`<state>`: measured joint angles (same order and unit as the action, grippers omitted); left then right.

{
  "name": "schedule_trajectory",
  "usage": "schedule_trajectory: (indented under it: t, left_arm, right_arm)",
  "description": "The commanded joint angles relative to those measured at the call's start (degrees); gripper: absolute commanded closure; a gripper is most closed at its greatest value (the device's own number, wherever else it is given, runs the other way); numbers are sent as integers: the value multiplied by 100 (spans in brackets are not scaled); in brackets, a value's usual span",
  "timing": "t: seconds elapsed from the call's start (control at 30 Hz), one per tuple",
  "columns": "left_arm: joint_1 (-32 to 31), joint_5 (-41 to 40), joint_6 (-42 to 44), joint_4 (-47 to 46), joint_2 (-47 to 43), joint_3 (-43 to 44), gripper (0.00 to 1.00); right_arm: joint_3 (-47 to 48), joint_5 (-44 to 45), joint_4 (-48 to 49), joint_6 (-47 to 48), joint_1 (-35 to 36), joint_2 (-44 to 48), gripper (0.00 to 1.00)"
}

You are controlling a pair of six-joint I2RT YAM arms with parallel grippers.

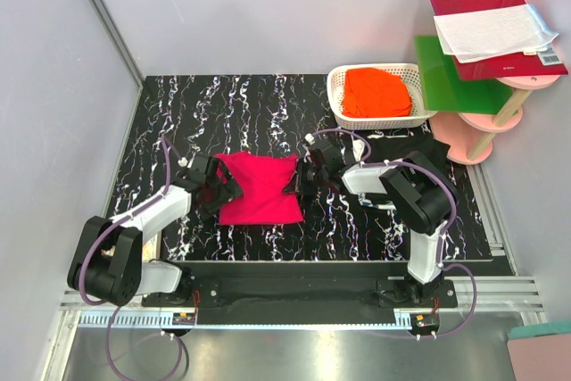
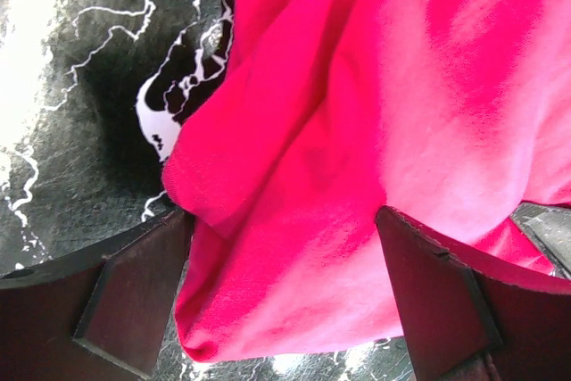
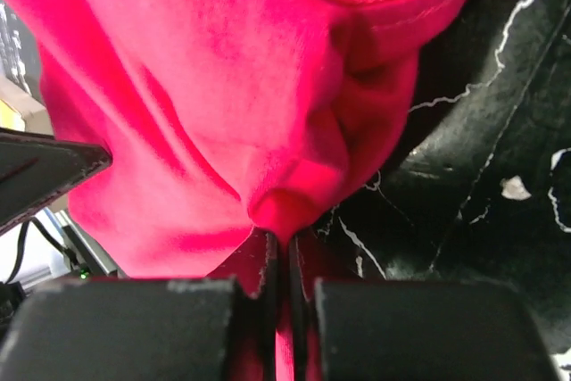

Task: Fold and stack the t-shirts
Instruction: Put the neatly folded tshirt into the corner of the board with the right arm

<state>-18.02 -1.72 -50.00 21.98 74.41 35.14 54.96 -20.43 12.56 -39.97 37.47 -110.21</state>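
Note:
The pink t-shirt should go toward the right in the top view next, over the black t-shirt [image 1: 412, 147], with my right gripper carrying it and letting it go there, because the black t-shirt is already flat.
A magenta-pink t-shirt [image 1: 260, 186] lies partly folded on the black marbled table [image 1: 178, 113], between my two grippers. At the shirt's left edge my left gripper [image 1: 220, 190] stands open, and a fold of the pink cloth [image 2: 375, 113] lies between its wide-apart fingers [image 2: 134, 292]. My right gripper [image 1: 300, 176] is at the shirt's right edge, shut on a pinched bunch of the pink cloth [image 3: 205, 86]. An orange t-shirt [image 1: 376, 92] sits folded in the white basket [image 1: 335, 85]. A black t-shirt [image 1: 412, 147] lies flat behind the right arm.
A pink round-shelved stand [image 1: 489, 122] stands off the table's back right corner, carrying a green board [image 1: 446, 73] and a red booklet with white paper [image 1: 495, 28]. Grey walls close in the left, back and right sides.

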Motion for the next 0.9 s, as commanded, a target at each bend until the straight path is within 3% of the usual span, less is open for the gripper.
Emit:
schedule_trajectory:
  t: [0.0, 0.2, 0.37, 0.87]
  left_arm:
    - [-44, 75, 25, 70, 240, 2, 8]
    - [-52, 57, 87, 166, 74, 116, 8]
    - [-52, 66, 166, 202, 100, 213, 8]
    - [-87, 84, 236, 202, 214, 283, 8]
  right_arm:
    - [15, 580, -1220, 418, 102, 34, 100]
    - [-135, 2328, -2397, 893, 94, 1071, 100]
    - [-47, 3262, -3126, 1324, 85, 1801, 100]
    - [199, 4749, -3901, 1896, -258, 3436, 100]
